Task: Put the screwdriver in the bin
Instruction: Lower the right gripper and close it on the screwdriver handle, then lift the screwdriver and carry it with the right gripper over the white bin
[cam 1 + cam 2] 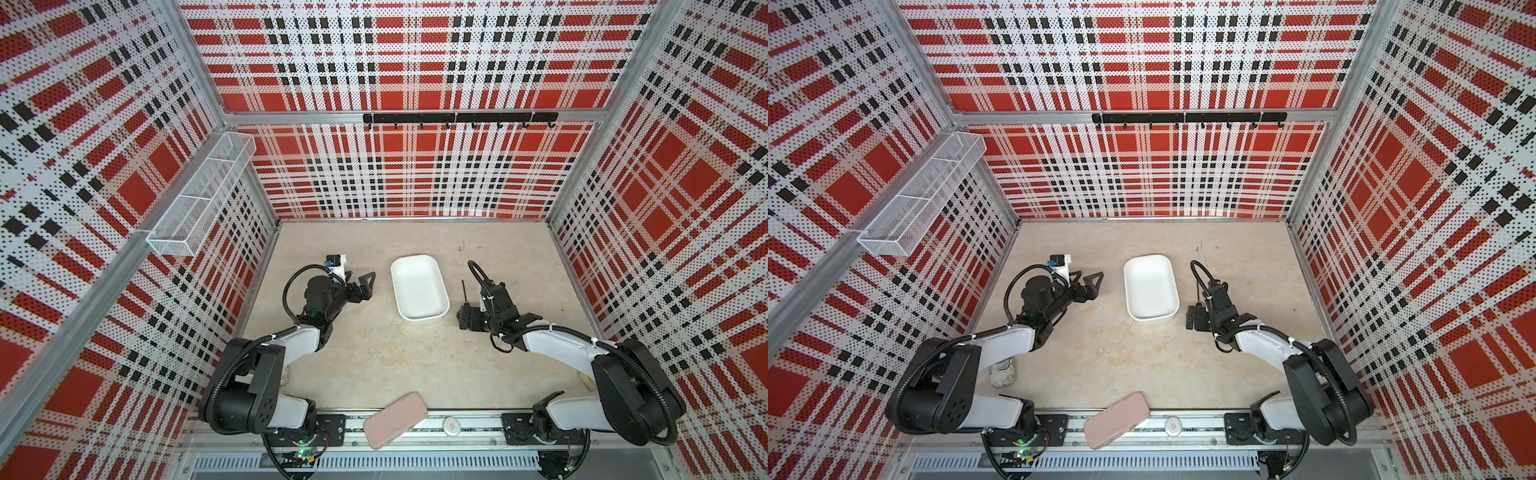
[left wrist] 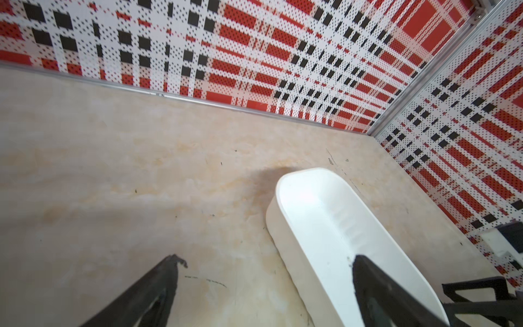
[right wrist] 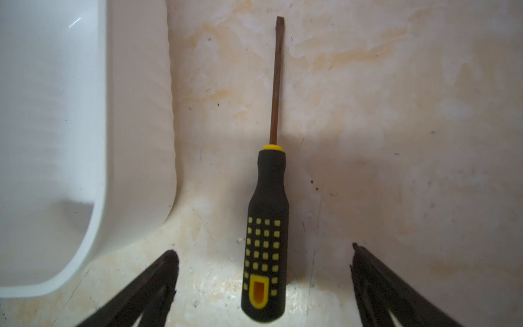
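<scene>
My right gripper moves down over the yellow-dotted part of the handle [image 3: 263,255] next and closes, since its open fingers already stand one on each side.
The screwdriver [image 3: 267,226] lies flat on the beige table just right of the bin [image 1: 417,286], its black handle dotted with yellow and its thin shaft [image 1: 464,289] pointing toward the back wall. My right gripper [image 3: 263,252] hangs over the handle, open, one finger on each side with clear gaps, touching nothing. In both top views the right gripper [image 1: 1194,318] hides the handle. The bin [image 3: 56,113] is a shallow white tray and it is empty. My left gripper [image 1: 368,282] stays open and empty on the bin's left side, with one fingertip [image 2: 365,271] showing in front of the bin [image 2: 319,215].
A flat pink slab [image 1: 395,419] lies across the front rail beside a small white round piece [image 1: 451,426]. A white wire mesh basket [image 1: 199,199] hangs on the left wall and a black hook rail [image 1: 459,118] on the back wall. A crumpled white item [image 1: 1003,372] sits under the left arm.
</scene>
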You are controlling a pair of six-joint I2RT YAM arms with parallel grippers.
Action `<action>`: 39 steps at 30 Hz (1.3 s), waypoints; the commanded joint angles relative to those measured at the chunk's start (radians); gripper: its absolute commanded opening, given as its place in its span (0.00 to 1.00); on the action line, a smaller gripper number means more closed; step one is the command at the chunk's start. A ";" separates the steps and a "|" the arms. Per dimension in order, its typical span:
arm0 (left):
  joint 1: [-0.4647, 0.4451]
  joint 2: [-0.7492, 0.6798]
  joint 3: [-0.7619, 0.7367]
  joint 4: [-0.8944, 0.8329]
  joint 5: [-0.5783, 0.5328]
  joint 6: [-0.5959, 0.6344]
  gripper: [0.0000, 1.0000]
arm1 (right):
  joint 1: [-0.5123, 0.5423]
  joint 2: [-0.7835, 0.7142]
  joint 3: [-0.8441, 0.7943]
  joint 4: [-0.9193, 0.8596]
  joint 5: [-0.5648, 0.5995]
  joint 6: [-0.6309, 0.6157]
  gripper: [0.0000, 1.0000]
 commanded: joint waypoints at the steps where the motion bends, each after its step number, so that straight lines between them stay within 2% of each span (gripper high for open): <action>1: -0.005 0.024 0.023 -0.030 0.037 -0.016 0.98 | 0.011 0.003 -0.007 -0.005 0.039 0.043 0.96; 7: -0.005 0.042 0.028 -0.069 0.018 -0.010 0.98 | 0.026 0.059 0.030 -0.018 0.070 0.037 0.90; 12: -0.005 0.048 0.026 -0.083 0.002 -0.002 0.98 | 0.041 0.125 0.074 -0.039 0.092 0.032 0.81; 32: -0.008 0.049 0.034 -0.109 -0.003 0.021 0.98 | 0.048 0.202 0.154 -0.114 0.115 0.013 0.18; 37: -0.006 0.040 0.038 -0.118 0.000 0.022 0.98 | 0.047 0.134 0.189 -0.163 0.138 0.018 0.00; 39: -0.006 0.037 0.045 -0.124 0.005 0.023 0.98 | 0.049 0.088 0.220 -0.195 0.141 0.019 0.00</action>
